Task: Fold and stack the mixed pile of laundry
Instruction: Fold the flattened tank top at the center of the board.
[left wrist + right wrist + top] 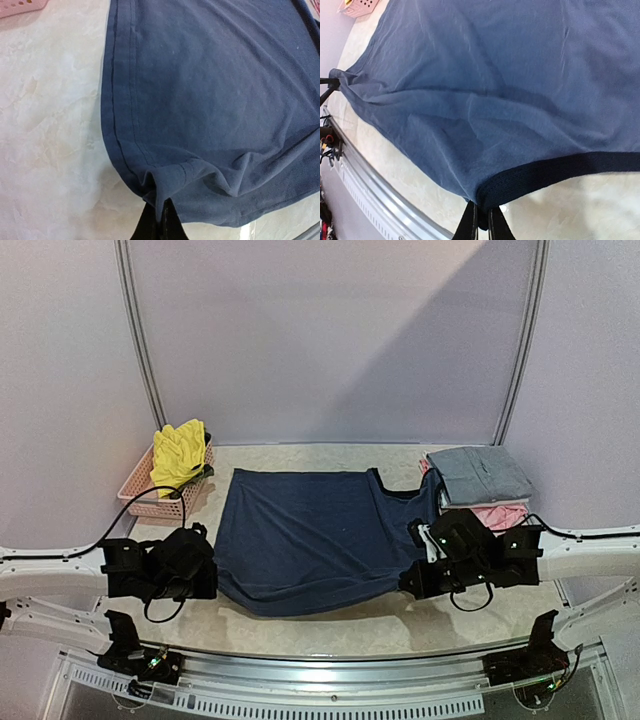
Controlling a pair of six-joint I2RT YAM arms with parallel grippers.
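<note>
My right gripper will next carry the pinched ribbed corner outward and let go of it on the spread cloth of the navy top's flat body (382, 526) (535, 92).
A navy blue top (310, 540) lies spread across the middle of the table. My left gripper (161, 220) is shut on its near left hem corner, which puckers up between the fingers. My right gripper (482, 225) is shut on the dark ribbed edge at the top's near right corner. From above, the left gripper (212, 575) and right gripper (410, 580) sit at the garment's two near corners. Folded grey trousers (480, 475) rest on a pink piece (497, 515) at the back right. A bright yellow garment (180, 453) hangs out of the pink basket (145, 492).
The pink lattice basket stands at the back left by the wall. A metal rail (330, 660) runs along the table's near edge, close behind both grippers. Black cables trail from each arm. Bare marble tabletop (50, 125) shows left of the top.
</note>
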